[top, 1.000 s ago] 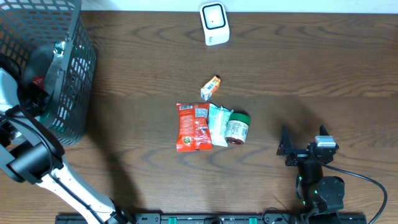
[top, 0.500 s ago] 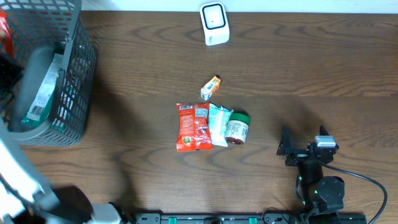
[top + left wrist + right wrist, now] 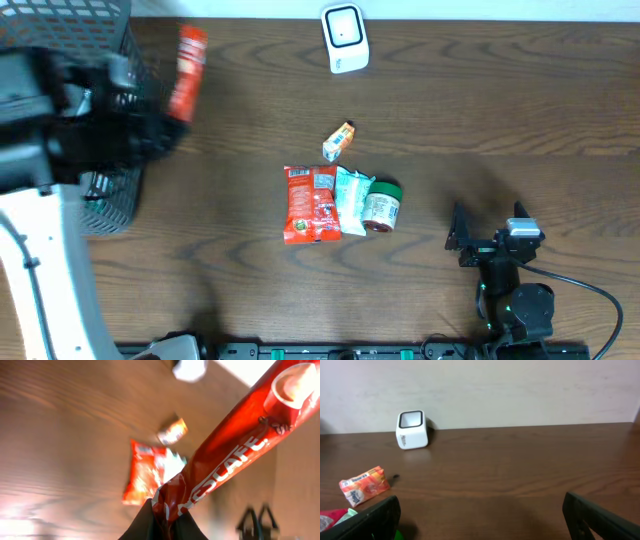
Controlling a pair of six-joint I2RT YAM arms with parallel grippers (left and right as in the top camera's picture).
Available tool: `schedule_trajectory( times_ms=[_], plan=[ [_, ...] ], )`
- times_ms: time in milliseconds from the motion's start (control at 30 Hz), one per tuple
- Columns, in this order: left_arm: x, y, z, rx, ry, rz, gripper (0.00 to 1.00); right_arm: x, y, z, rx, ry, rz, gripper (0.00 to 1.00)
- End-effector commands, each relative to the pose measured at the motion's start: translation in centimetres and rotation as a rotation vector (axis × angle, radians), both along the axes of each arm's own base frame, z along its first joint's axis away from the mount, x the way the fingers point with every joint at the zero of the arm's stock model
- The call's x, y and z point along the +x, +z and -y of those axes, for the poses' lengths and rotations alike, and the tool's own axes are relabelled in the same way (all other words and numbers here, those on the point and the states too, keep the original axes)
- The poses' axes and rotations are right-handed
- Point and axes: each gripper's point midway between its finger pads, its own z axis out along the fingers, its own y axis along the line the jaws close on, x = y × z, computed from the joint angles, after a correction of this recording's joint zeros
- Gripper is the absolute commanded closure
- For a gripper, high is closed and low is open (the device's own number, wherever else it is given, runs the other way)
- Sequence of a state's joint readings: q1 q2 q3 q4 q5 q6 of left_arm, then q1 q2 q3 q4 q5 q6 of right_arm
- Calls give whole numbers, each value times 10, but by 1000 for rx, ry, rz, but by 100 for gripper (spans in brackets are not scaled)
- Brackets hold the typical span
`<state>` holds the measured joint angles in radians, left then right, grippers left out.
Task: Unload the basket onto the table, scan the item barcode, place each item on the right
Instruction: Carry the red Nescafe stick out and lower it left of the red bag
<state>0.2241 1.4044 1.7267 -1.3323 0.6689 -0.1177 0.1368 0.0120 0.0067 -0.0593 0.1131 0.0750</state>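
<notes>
I will lower my left gripper to its right in the overhead view and release the pack [image 3: 187, 72] on the bare tabletop [image 3: 253, 180] below, beside the red snack bag.
A long red coffee stick pack [image 3: 187, 72] hangs in the air just right of the basket, and my left gripper [image 3: 168, 120] is shut on its lower end. In the left wrist view the pack [image 3: 227, 452] runs up to the top right from the pinching gripper [image 3: 165, 519]. The white barcode scanner [image 3: 344, 38] stands at the table's far edge, also seen small at the top of the left wrist view [image 3: 190, 369] and in the right wrist view [image 3: 412, 429]. My right gripper [image 3: 490, 232] rests near the front right, open and empty [image 3: 482, 515].
A grey plastic basket [image 3: 70, 25] fills the far left corner. Mid-table lie a small orange packet [image 3: 340, 140], a red snack bag [image 3: 310, 204], a pale teal packet [image 3: 351, 198] and a green-lidded jar [image 3: 383, 206].
The left arm has lifted the red stick pack out of the basket and swung it right, over the basket's edge. The right arm has not moved.
</notes>
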Motion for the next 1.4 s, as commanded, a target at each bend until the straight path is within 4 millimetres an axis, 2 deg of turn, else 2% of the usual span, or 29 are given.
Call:
schedule_trajectory(
  times_ms=[0, 133, 300, 467, 633, 767, 833, 867, 900, 1233, 1333, 1367],
  plan=[
    [-9, -25, 39, -43, -167, -50, 93, 0, 0, 5, -5, -21, 0, 1],
    [-15, -64, 72, -115, -269, -119, 93, 0, 0, 5, -4, -21, 0, 1],
    [-19, -101, 92, -280, -286, -182, 93, 0, 0, 5, -5, -21, 0, 1],
    [-27, -120, 112, -486, -314, -210, 93, 0, 0, 5, -5, -21, 0, 1],
    [-36, -132, 118, -578, -330, -238, 93, 0, 0, 5, -5, -21, 0, 1],
    [-38, -146, 117, -567, -316, -270, 93, 0, 0, 5, -4, -21, 0, 1],
    [-35, -160, 112, -510, -289, -292, 93, 0, 0, 5, -4, -21, 0, 1],
    [-32, -177, 105, -436, -257, -319, 93, 0, 0, 5, -5, -21, 0, 1],
    [-31, -182, 103, -421, -249, -331, 93, 0, 0, 5, -5, -21, 0, 1],
    [-5, -239, 90, -393, -123, -456, 93, 0, 0, 5, -5, -21, 0, 1],
    [0, -264, 68, -282, -52, -478, 93, 0, 0, 5, -5, -21, 0, 1],
    [1, -280, 47, -162, 5, -488, 93, 0, 0, 5, -5, -21, 0, 1]
  ],
)
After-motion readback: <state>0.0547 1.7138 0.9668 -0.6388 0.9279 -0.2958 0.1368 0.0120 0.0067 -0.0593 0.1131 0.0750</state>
